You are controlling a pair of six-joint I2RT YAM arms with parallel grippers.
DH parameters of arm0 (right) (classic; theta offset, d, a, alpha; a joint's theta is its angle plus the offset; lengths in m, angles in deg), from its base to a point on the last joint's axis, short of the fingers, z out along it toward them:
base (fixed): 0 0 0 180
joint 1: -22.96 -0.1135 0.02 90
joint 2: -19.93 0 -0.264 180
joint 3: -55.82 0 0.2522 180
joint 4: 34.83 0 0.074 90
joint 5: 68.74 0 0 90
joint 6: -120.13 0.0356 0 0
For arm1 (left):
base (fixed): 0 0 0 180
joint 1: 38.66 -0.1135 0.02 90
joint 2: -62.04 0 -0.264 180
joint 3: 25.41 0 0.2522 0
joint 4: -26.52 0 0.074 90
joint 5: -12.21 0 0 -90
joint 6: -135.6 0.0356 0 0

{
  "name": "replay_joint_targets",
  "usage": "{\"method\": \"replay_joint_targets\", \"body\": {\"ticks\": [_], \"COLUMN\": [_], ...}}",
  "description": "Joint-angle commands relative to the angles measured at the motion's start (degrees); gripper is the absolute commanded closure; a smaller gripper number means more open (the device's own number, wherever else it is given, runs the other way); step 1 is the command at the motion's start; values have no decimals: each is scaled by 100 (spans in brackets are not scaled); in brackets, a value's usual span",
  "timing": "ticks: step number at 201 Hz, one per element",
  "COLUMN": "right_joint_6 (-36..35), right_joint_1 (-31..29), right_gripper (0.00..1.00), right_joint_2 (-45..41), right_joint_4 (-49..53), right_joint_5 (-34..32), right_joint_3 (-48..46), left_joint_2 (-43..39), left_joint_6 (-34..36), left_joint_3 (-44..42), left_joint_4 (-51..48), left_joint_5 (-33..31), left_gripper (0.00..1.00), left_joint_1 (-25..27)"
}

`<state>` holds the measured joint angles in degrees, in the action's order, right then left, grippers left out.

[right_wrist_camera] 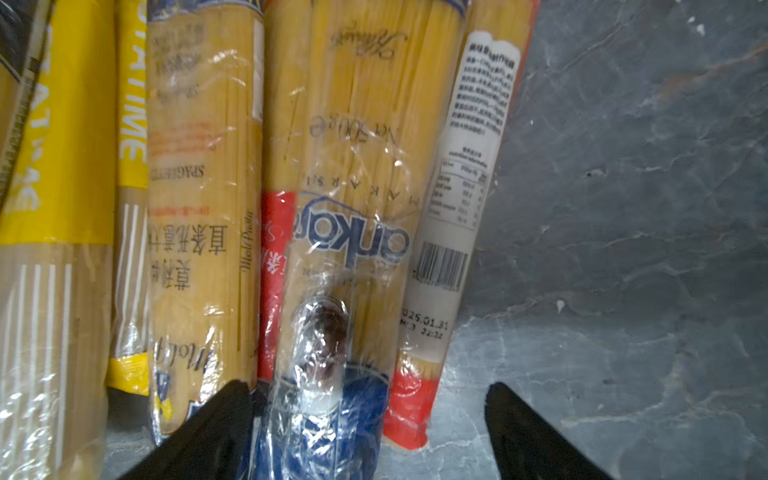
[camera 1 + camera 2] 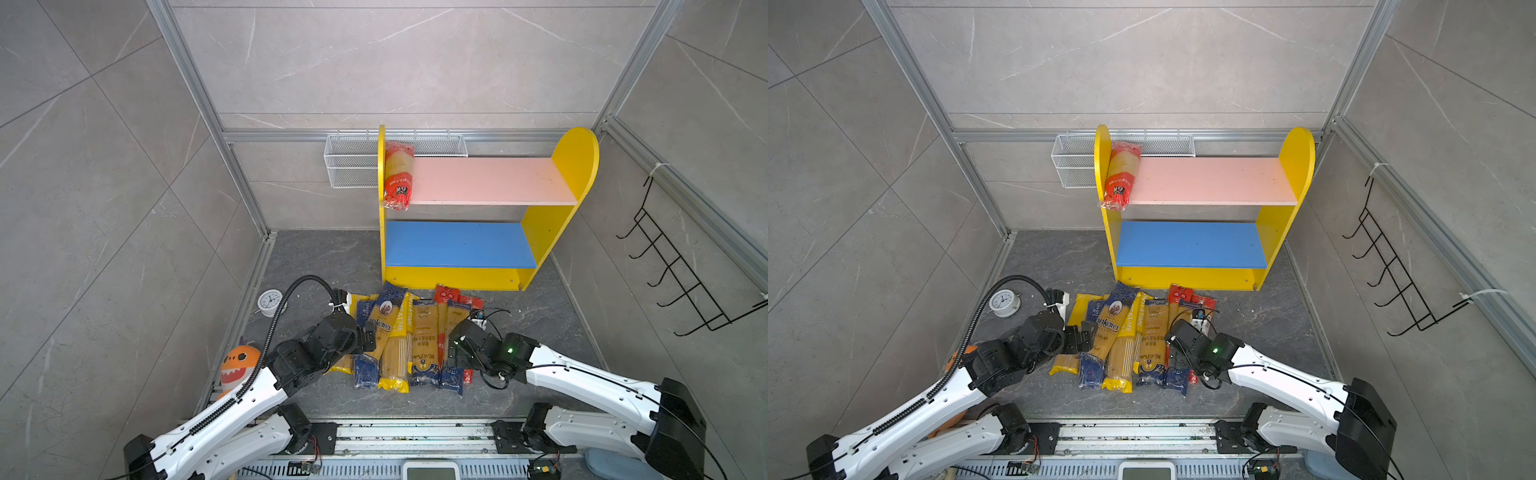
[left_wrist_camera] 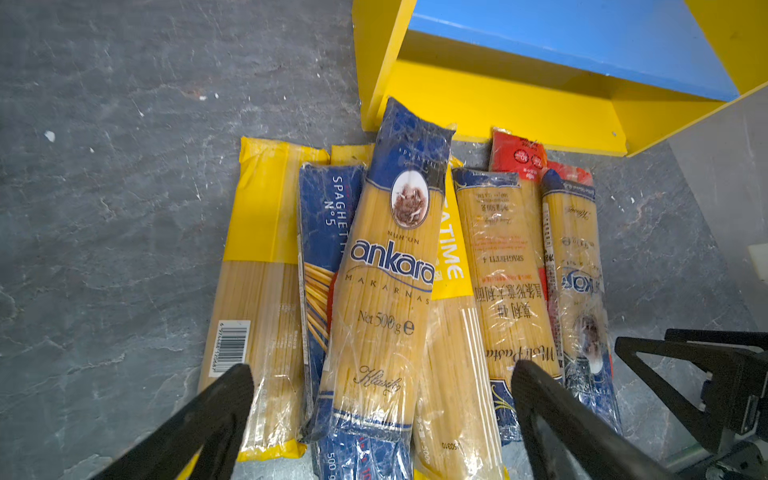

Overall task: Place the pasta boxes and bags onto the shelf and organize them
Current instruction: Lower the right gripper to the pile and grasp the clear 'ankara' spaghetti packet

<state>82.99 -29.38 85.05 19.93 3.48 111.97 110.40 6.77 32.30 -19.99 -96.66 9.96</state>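
This Ankara bag lies on top and partly covers the red-ended one, so the robot's right gripper will come down with its fingers on both sides of the Ankara bag's near blue end (image 2: 451, 379) (image 1: 324, 424) and close.
Several pasta boxes and bags (image 2: 411, 336) (image 2: 1125, 336) lie side by side on the dark floor in front of the shelf (image 2: 490, 178) (image 2: 1208, 178). One red-ended bag (image 2: 398, 174) (image 2: 1121, 174) rests on the pink upper board against the left panel. The blue lower board is bare. My left gripper (image 2: 368, 336) (image 2: 1081, 334) (image 3: 380, 372) hangs open over the pile's left part, its jaws either side of a blue Ankara bag (image 3: 390, 266). My right gripper (image 2: 455, 359) (image 2: 1173, 353) (image 1: 368, 388) is open over the pile's right edge, above another Ankara bag (image 1: 353, 232) and a red-ended bag (image 1: 409, 399).
A white clock (image 2: 270, 302) and an orange shark toy (image 2: 239, 365) sit left of the pile. A white wire basket (image 2: 353, 166) hangs behind the shelf's left panel. A black hook rack (image 2: 681, 270) is on the right wall.
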Motion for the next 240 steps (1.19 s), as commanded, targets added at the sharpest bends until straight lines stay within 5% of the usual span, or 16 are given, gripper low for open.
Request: {"method": "replay_joint_targets", "body": {"ticks": [1, 163, 240], "right_joint_6": [219, 554, 688], "right_joint_1": [-83, -347, -398], "right_gripper": [8, 13, 54], "right_joint_2": [4, 1121, 669], "right_joint_4": [-264, -1313, -580], "right_joint_5": [146, 486, 257], "right_joint_3": [-190, -838, -754], "left_joint_2": [40, 855, 777], "left_joint_6": [-245, -372, -249], "left_joint_3": [-140, -168, -23], "left_joint_4": [471, 1043, 804], "left_joint_5": [278, 608, 388], "left_gripper": [0, 0, 0], "left_joint_1": [7, 393, 411]}}
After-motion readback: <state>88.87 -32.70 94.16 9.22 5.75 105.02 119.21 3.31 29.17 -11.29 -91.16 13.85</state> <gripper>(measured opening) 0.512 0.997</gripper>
